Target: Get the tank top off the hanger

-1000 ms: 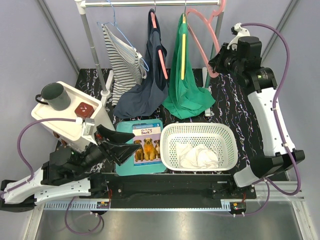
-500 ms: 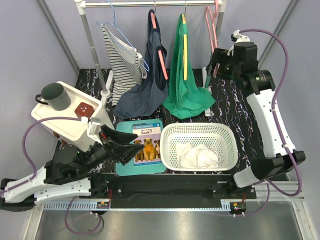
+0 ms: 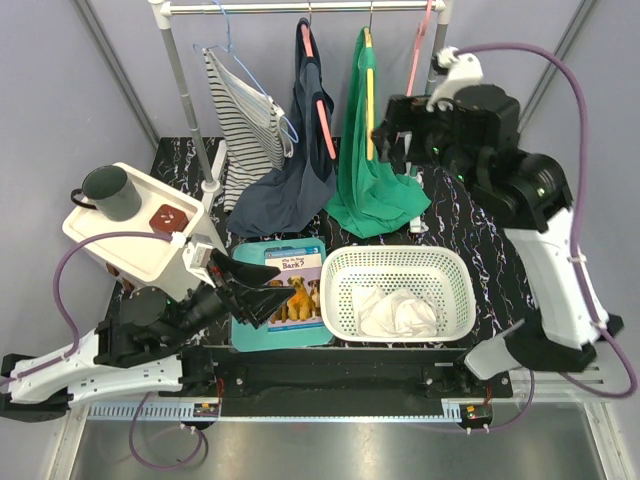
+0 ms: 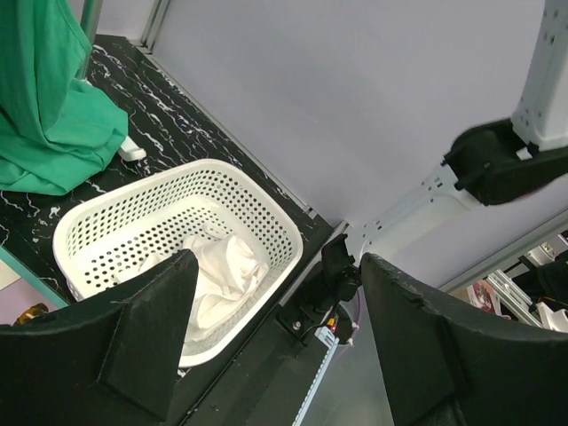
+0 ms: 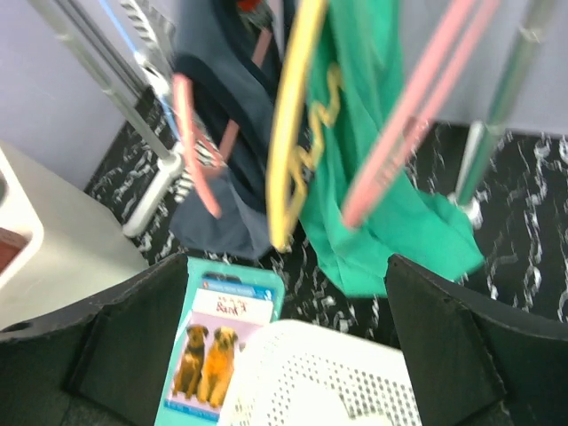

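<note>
I will next move my right gripper down toward the green tank top, fingers around the yellow hanger's lower end, which sticks out clear of cloth.
Three tank tops hang on the rail: a striped one (image 3: 245, 120) on a blue hanger, a navy one (image 3: 290, 185) on a coral hanger, and a green one (image 3: 372, 190) on a yellow hanger (image 3: 368, 95). A bare pink hanger (image 3: 418, 50) hangs at the right end. My right gripper (image 3: 393, 140) is open just right of the green tank top (image 5: 373, 177), touching nothing; its wrist view shows the yellow hanger (image 5: 297, 133) and pink hanger (image 5: 417, 115) ahead. My left gripper (image 3: 262, 290) is open and empty, high above the table by the book's left edge.
A white perforated basket (image 3: 395, 255) holding a crumpled white garment (image 3: 395, 315) sits front centre, also seen as basket (image 4: 266, 213). A lilac-and-blue dog book on a teal mat (image 3: 292, 265) lies left of it. A white box (image 3: 140, 250) with a dark mug (image 3: 110, 192) stands at the left.
My right gripper has opened and let go of the pink hanger, which swung back under the rail. The right arm moved left toward the green tank top. The left gripper crept slightly right.
</note>
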Available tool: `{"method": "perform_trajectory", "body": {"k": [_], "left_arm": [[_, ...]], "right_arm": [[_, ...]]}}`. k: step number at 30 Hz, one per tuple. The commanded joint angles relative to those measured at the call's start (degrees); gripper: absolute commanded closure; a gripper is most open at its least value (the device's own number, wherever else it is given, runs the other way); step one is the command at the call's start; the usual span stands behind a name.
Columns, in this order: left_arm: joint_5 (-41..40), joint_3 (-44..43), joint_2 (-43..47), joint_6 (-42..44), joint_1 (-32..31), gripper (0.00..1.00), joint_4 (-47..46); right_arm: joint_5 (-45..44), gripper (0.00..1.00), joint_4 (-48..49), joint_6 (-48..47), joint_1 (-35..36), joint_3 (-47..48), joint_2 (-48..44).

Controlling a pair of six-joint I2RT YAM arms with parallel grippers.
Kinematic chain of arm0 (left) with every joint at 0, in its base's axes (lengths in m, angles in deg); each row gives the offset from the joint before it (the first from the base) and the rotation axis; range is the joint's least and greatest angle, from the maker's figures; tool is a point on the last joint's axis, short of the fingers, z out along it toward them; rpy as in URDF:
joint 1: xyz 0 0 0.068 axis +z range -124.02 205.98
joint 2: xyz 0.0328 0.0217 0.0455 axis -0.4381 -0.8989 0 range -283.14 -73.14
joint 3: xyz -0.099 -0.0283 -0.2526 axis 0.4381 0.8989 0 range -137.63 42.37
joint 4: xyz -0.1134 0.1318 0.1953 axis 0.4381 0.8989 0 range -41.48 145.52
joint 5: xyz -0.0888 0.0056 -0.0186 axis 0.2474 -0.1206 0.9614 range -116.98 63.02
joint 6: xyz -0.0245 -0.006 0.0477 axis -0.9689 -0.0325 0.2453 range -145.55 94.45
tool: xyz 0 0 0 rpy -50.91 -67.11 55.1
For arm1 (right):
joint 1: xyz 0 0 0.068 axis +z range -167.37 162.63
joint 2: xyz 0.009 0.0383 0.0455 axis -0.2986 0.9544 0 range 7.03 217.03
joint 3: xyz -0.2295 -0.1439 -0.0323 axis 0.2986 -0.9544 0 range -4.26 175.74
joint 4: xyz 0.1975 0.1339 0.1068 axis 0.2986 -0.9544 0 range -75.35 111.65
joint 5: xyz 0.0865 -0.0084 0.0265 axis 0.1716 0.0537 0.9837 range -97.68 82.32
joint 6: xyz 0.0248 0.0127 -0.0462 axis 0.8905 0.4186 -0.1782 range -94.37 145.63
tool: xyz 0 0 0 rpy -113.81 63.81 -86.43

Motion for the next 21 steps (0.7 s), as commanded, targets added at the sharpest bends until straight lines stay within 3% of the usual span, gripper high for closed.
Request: {"method": "perform_trajectory", "body": {"k": [1, 7, 10, 13, 18, 20, 21], "left_arm": [[-0.60, -0.75, -0.86, -0.37, -0.17, 0.22, -1.32], [0.72, 0.39, 0.80, -2.84, -0.08, 0.22, -1.23], [0.63, 1.01, 2.03, -3.45, -0.08, 0.22, -1.06], [0.46, 1.53, 2.92, -3.54, -0.08, 0.22, -0.88], [0.46, 1.89, 2.92, -3.89, -0.17, 0.22, -0.70], [0.63, 1.89, 2.83, -4.07, -0.08, 0.22, -0.70], [0.81, 1.97, 2.83, -4.16, -0.08, 0.22, -0.70]], "right_arm": [[-10.63, 0.00, -6.81, -4.17, 6.61, 15.57, 11.89], [-17.24, 0.00, -6.20, -6.98, 7.06, 25.01, 24.11], [-20.58, 0.04, -4.97, -6.91, 7.06, 25.20, 25.79], [-20.41, 0.15, -1.21, -7.17, 7.06, 21.17, 25.01], [-21.81, 0.49, 3.03, -7.34, 6.88, 15.19, 24.04], [-22.34, 0.51, 5.14, -7.78, 6.79, 14.65, 24.21], [-22.26, 0.58, 5.49, -7.78, 6.62, 14.91, 24.48]]}}
